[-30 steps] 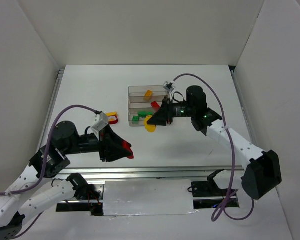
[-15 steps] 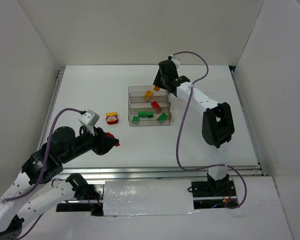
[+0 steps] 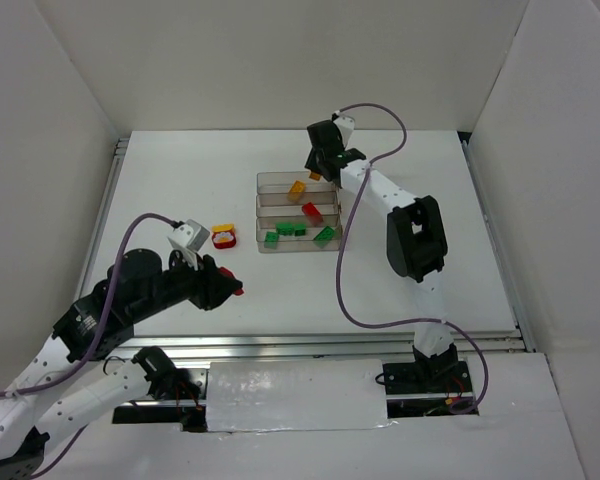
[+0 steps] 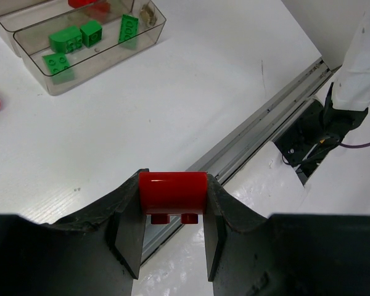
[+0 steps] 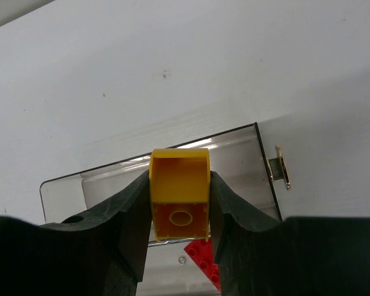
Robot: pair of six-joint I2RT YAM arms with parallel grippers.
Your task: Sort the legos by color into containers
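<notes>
My left gripper moves outward and to the right in the top view next, down over the middle trough's empty end (image 3: 279,210) (image 4: 23,12), since that trough holds a red lego.
My left gripper (image 3: 230,288) (image 4: 172,206) is shut on a red lego (image 4: 172,192) and holds it above the table, near-left of the clear stepped containers (image 3: 263,214). My right gripper (image 3: 318,172) (image 5: 180,206) is shut on a yellow lego (image 5: 180,192) over the far trough (image 5: 246,154). The far trough holds a yellow lego (image 3: 296,188). The middle one holds a red lego (image 3: 312,211) (image 5: 205,258). The near one holds green legos (image 3: 285,231) (image 4: 80,37). A yellow-and-red stack (image 3: 222,236) lies on the table left of the containers.
White walls enclose the table on the left, back and right. A metal rail (image 4: 253,126) runs along the near edge. Purple cables (image 3: 345,290) loop from both arms. The right arm's links (image 3: 415,240) stretch across the right of the table.
My right arm has swung from the containers' near side to above the far trough with the yellow lego. My left gripper has lowered and shifted slightly with the red lego.
</notes>
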